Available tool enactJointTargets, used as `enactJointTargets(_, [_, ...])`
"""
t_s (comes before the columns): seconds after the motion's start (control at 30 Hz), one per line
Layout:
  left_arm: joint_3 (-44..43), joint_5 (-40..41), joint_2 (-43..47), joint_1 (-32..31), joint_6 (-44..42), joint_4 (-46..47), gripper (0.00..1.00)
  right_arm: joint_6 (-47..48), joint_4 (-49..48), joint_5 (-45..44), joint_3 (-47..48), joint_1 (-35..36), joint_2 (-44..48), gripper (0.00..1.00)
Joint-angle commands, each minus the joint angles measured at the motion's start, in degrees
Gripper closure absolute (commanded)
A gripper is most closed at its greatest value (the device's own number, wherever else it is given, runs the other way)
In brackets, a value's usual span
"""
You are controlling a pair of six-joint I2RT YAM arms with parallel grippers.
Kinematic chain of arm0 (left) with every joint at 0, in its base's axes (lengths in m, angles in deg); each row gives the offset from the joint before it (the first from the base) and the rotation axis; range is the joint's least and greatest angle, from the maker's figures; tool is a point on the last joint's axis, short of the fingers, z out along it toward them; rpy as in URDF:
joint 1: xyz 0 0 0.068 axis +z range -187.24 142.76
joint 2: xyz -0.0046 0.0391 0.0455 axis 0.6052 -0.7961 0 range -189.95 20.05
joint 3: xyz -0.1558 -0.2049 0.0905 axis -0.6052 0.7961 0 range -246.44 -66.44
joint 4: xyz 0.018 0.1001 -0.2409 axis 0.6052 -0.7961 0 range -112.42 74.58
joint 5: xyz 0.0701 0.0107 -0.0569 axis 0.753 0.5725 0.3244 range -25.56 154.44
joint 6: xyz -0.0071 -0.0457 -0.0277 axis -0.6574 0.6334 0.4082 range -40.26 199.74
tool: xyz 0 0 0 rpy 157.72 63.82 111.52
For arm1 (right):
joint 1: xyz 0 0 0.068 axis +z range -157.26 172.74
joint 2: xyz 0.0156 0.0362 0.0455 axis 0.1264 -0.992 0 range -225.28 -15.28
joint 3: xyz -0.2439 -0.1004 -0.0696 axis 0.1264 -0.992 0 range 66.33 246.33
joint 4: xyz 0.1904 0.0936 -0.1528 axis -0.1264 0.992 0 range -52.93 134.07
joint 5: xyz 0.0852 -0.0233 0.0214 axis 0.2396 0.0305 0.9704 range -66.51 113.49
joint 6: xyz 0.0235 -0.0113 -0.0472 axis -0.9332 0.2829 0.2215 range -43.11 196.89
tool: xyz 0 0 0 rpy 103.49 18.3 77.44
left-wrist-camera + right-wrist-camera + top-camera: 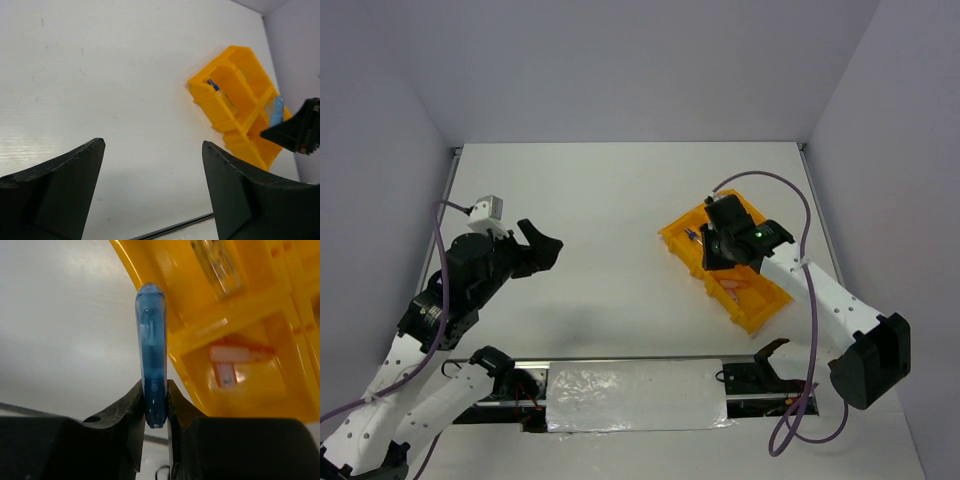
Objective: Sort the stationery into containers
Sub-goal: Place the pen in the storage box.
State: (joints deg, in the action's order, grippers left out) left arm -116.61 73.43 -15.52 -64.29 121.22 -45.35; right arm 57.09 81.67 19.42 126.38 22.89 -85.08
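Observation:
I should move my right gripper to the right in the top view and down to release the pen-like piece, as the tray's section with the salmon-pink piece is below it there.
The orange-yellow divided tray lies at the right of the table; it also shows in the left wrist view and the right wrist view. My right gripper is shut on the blue pen-like piece and holds it above the tray's edge. A salmon-pink piece lies in one compartment. A blue-capped bottle lies in another. My left gripper is open and empty over the bare table, left of the tray. The tape ring and cup do not show clearly.
White walls close the table at the back and sides. A strip of clear plastic film lies on the rail at the near edge between the arm bases. A purple cable loops along the right arm.

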Motion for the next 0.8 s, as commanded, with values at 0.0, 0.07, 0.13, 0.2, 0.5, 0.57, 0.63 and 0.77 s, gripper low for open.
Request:
enactJointTargets(0.0, [-4.4,3.65,-0.2,-0.02,-6.31,-6.35,0.08,-1.02,9.27,-5.87,-2.22,-0.36,4.49,1.0])
enactJointTargets(0.07, [-5.72,4.8,-0.81,-0.02,-6.84,-8.12,0.07,-4.01,9.81,-9.18,-2.57,-0.62,5.28,1.0])
enactJointTargets(0.13, [-6.43,5.68,-1.69,-0.02,-7.28,-10.04,0.06,-7.27,8.49,-10.68,-3.88,-1.84,5.81,1.0])
enactJointTargets(0.2, [-7.04,5.42,-2.13,-0.11,-8.42,-11.02,0.06,-8.77,7.09,-11.83,-6.96,-3.69,6.34,1.0])
enactJointTargets(0.5, [-5.38,3.93,-2.66,-0.11,-10.71,-9.97,0.05,-7.81,8.57,-12.53,-10.22,-6.24,3.18,1.0])
enactJointTargets(0.57, [-5.11,3.4,-2.92,-0.11,-10.71,-9.53,0.05,-7.72,8.66,-12.45,-9.95,-6.25,3.18,0.96])
enactJointTargets(0.63, [-5.11,3.22,-3.1,-0.02,-10.89,-9.62,0.05,-7.46,8.31,-12.01,-10.13,-6.25,3.88,0.84])
enactJointTargets(0.77, [-5.02,3.57,-3.36,-0.02,-11.06,-9.62,0.05,-7.28,8.57,-11.74,-9.96,-6.25,5.29,0.6])
